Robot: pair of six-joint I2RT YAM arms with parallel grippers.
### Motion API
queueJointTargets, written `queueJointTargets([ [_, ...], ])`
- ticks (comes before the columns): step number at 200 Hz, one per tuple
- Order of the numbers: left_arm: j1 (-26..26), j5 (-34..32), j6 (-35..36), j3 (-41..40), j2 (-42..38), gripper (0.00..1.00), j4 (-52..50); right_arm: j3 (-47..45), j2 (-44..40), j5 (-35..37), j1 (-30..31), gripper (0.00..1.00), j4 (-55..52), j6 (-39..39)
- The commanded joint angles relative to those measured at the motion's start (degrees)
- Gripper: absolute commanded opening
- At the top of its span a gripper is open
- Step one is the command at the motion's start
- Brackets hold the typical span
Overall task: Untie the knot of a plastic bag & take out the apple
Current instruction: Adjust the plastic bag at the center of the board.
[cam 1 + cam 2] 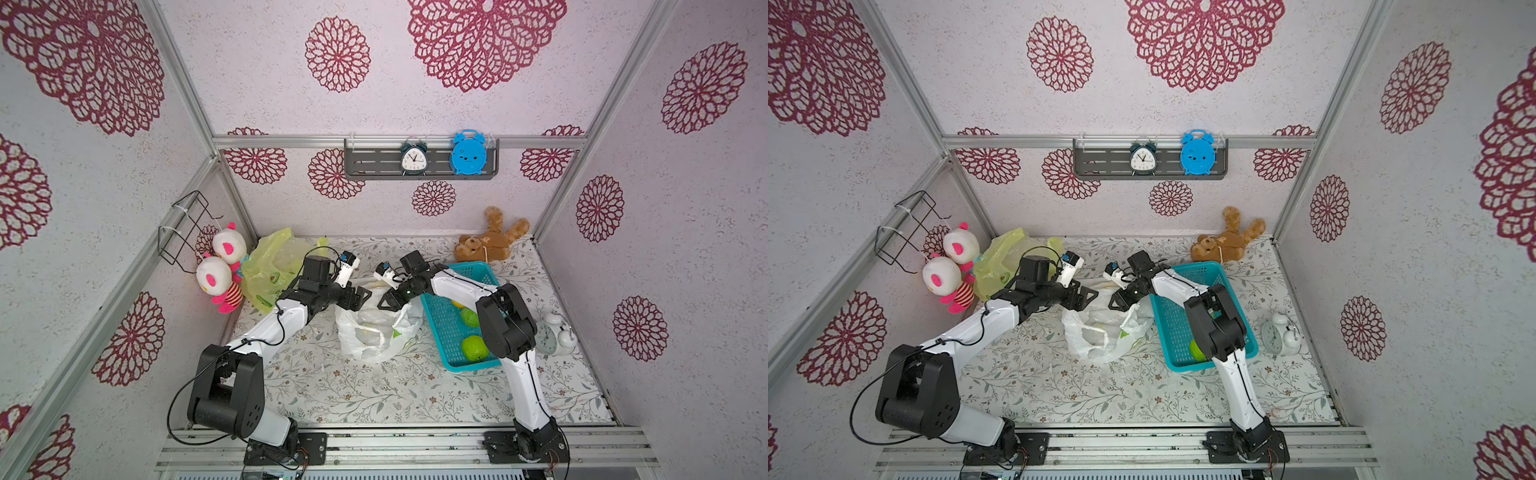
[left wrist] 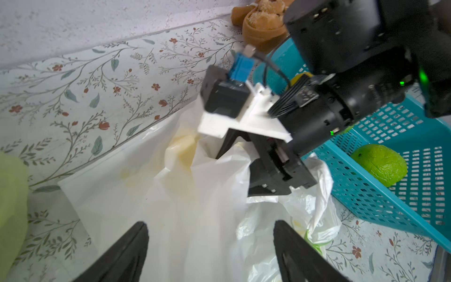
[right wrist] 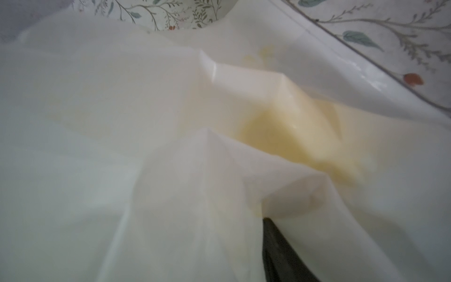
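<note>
My left gripper eases its open fingers outward next and closes where the film already runs between them. The reason is that the bag's upper edge (image 1: 371,285) (image 2: 201,202) lies just outward of my gripper.
A white plastic bag (image 1: 374,336) (image 1: 1096,332) lies crumpled mid-table. No knot shows on it. A pale yellow lump (image 2: 180,151) (image 3: 292,136) shows through the film, and I cannot tell whether it is the apple. My left gripper (image 1: 361,297) (image 2: 210,222) hangs open over the bag's far part, film spread below its fingers. My right gripper (image 1: 388,301) (image 2: 235,174) faces it, its jaws pushed into the film with a fold between them. In the right wrist view only one finger (image 3: 278,249) shows, the other being under the bag (image 3: 122,122).
A teal basket (image 1: 436,332) with green fruit (image 1: 473,347) stands right of the bag, under my right arm. A yellow-green bag (image 1: 270,266) and two plush dolls (image 1: 222,266) fill the back left corner. Back right lies a teddy bear (image 1: 490,241). A white alarm clock (image 1: 552,332) stands far right.
</note>
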Motion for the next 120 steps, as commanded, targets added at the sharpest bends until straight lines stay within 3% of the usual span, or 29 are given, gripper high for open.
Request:
queueJointTargets([
  [1,0.81,1.07,-2.48,-1.10,0.99,0.84,2.36,-2.67,-5.29,-3.07,-0.17,0.41,2.34,1.93],
  [25,-1.62,-0.04,1.84,0.43,1.55,0.87,0.30,-7.26,-10.64,-5.66,-1.50,0.23,10.18,7.34],
  [62,-2.04,1.59,6.13,2.58,0.89,0.87,-0.83,-7.21,-16.25,-9.17,-1.70,0.04,10.79,9.12],
  [97,-2.26,2.41,8.39,0.13,-3.72,0.92,4.35,-6.15,-19.20,-12.05,-1.72,0.02,6.60,4.43],
  [120,-2.67,-1.24,9.40,5.75,0.77,0.90,-1.97,-4.90,-17.79,-13.83,-1.72,0.02,3.18,2.06],
])
